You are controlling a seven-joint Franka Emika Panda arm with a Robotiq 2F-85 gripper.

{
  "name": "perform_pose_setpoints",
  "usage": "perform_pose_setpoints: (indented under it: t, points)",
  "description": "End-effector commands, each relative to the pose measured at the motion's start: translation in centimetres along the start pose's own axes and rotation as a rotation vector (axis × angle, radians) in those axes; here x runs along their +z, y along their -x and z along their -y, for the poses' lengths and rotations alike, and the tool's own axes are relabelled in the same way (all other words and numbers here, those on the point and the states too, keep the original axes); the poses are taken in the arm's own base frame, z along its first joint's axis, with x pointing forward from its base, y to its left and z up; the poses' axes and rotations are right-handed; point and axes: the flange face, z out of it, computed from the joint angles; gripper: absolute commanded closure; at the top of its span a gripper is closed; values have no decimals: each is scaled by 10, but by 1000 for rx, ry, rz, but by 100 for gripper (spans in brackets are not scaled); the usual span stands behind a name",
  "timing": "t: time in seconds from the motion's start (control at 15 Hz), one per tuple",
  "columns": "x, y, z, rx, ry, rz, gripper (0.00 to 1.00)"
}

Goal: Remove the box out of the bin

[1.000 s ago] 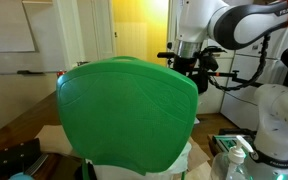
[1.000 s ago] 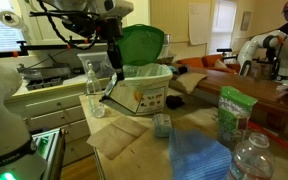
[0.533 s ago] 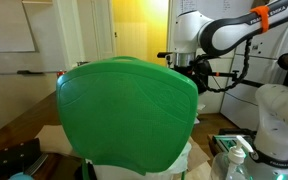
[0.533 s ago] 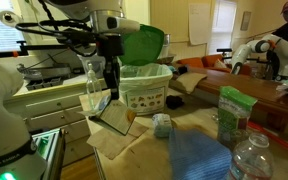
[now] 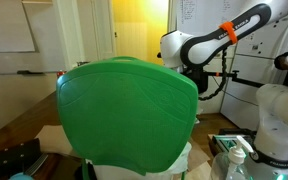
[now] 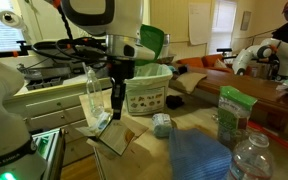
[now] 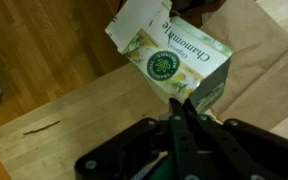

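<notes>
The box point(image 6: 112, 135) hangs outside the bin but close to the edge of the table, so the gripper will move outward over the wood next and open there.
The bin shows in both exterior views: its bright green part fills an exterior view point(image 5: 129, 110), and it stands on the table with its white lower part point(image 6: 149, 92) below. The box point(image 7: 179, 60) is a white-and-green chamomile tea carton with an open flap. In the wrist view my gripper point(image 7: 181, 108) is shut on the box's near edge, over brown paper and wood. In an exterior view my gripper point(image 6: 117, 100) holds the box point(image 6: 112, 135) low beside the bin, outside it. The bin's green part hides my gripper in the close exterior view.
A clear plastic bottle point(image 6: 92, 92) stands right beside my gripper. A small wrapped packet point(image 6: 162, 125), a blue cloth point(image 6: 199, 155), a green bag point(image 6: 231, 110) and another bottle point(image 6: 249, 158) lie on the table. Brown paper point(image 7: 264, 60) covers part of the table.
My arm has moved away from the bin and down with the box, which now hangs low over the table beside the bin.
</notes>
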Motion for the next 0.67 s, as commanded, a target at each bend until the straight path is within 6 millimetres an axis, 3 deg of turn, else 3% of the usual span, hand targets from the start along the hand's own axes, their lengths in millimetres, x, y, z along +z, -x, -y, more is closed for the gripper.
perform_pose_setpoints:
  t: [0.0,0.6]
  points:
    - [3,-23,-9,-8,10,80,99]
    - [17,-67,-8,5,71,200,99]
